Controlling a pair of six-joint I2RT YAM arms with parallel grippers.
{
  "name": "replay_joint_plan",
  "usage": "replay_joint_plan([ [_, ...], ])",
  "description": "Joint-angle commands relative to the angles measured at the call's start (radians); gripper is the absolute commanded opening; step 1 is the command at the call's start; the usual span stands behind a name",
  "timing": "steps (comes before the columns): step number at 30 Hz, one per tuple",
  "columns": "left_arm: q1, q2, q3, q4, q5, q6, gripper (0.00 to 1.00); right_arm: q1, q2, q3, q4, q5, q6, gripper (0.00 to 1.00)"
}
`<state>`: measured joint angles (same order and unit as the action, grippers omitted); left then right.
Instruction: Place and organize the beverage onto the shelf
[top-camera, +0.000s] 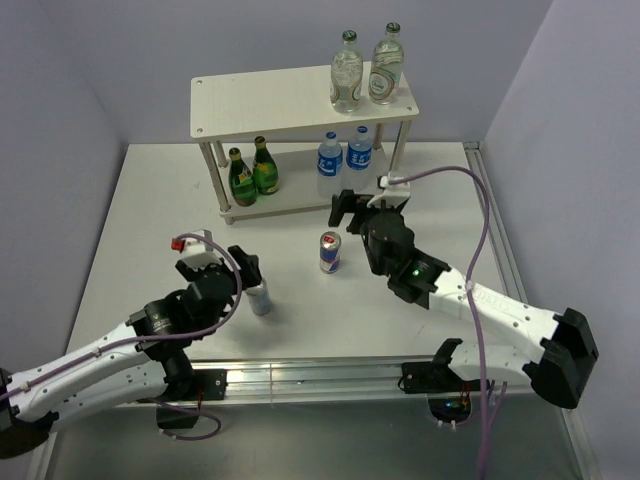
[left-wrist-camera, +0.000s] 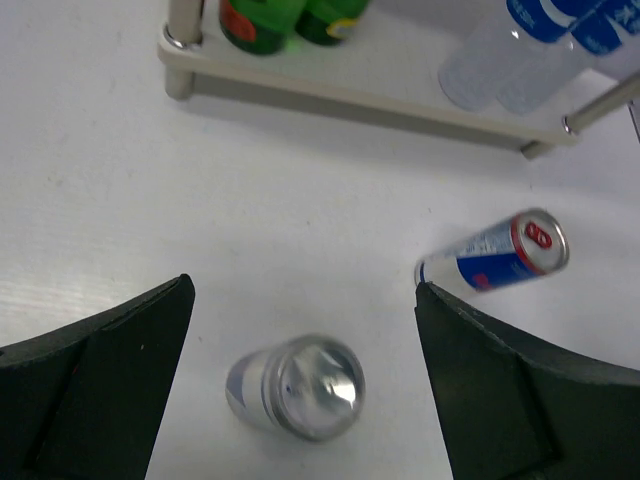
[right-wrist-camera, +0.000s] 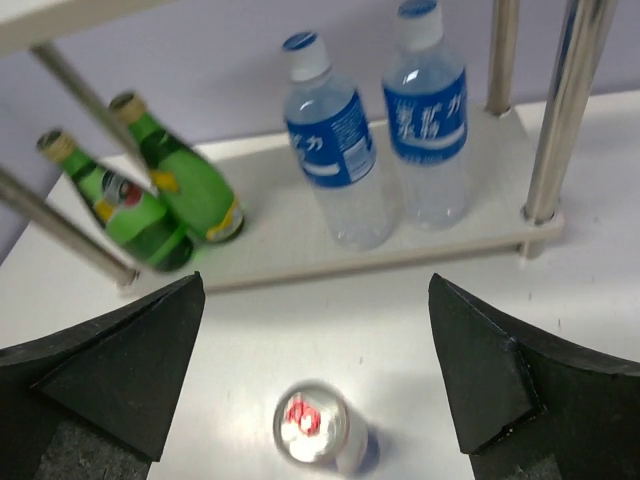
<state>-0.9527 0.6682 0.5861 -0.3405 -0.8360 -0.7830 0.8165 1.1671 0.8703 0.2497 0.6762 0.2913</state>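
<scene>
I need to move my right gripper down and to the left in the top view next, around the red-topped can's upper end (top-camera: 330, 242) (right-wrist-camera: 311, 426), because the can is standing upright well below my gripper.
The beige two-tier shelf (top-camera: 260, 104) stands at the back. Two clear glass bottles (top-camera: 347, 72) stand on its top board; two green bottles (top-camera: 251, 171) and two blue-labelled water bottles (top-camera: 343, 158) stand on the lower board. A red-topped blue and silver can (top-camera: 329, 252) stands upright on the table, also in the right wrist view (right-wrist-camera: 313, 424). A plain silver can (top-camera: 259, 298) stands upright further left, also in the left wrist view (left-wrist-camera: 300, 386). My left gripper (left-wrist-camera: 305, 330) is open above the silver can. My right gripper (right-wrist-camera: 315, 345) is open above the red-topped can.
The white table (top-camera: 150, 220) is bounded by grey walls at the back and sides. The shelf legs (right-wrist-camera: 570, 110) stand close ahead of my right gripper. The red-topped can also shows at the right of the left wrist view (left-wrist-camera: 500, 252).
</scene>
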Motion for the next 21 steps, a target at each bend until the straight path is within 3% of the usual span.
replay_joint_plan([
  [1, -0.157, 0.025, 0.053, -0.201, -0.149, -0.212, 0.99, 0.065, -0.102, -0.082, -0.101, 0.045, 0.057, 1.0],
  [7, -0.459, 0.141, 0.073, -0.469, -0.296, -0.606, 0.99, 0.157, -0.236, -0.237, -0.242, 0.007, 0.173, 1.0],
  [12, -0.566, 0.273, 0.061, -0.586, -0.307, -0.888, 0.99, 0.174, -0.256, -0.339, -0.256, -0.089, 0.247, 1.0],
  [21, -0.575, 0.418, -0.103, -0.247, -0.365, -0.834, 0.99, 0.173, -0.015, -0.343, -0.063, -0.104, 0.256, 1.0],
])
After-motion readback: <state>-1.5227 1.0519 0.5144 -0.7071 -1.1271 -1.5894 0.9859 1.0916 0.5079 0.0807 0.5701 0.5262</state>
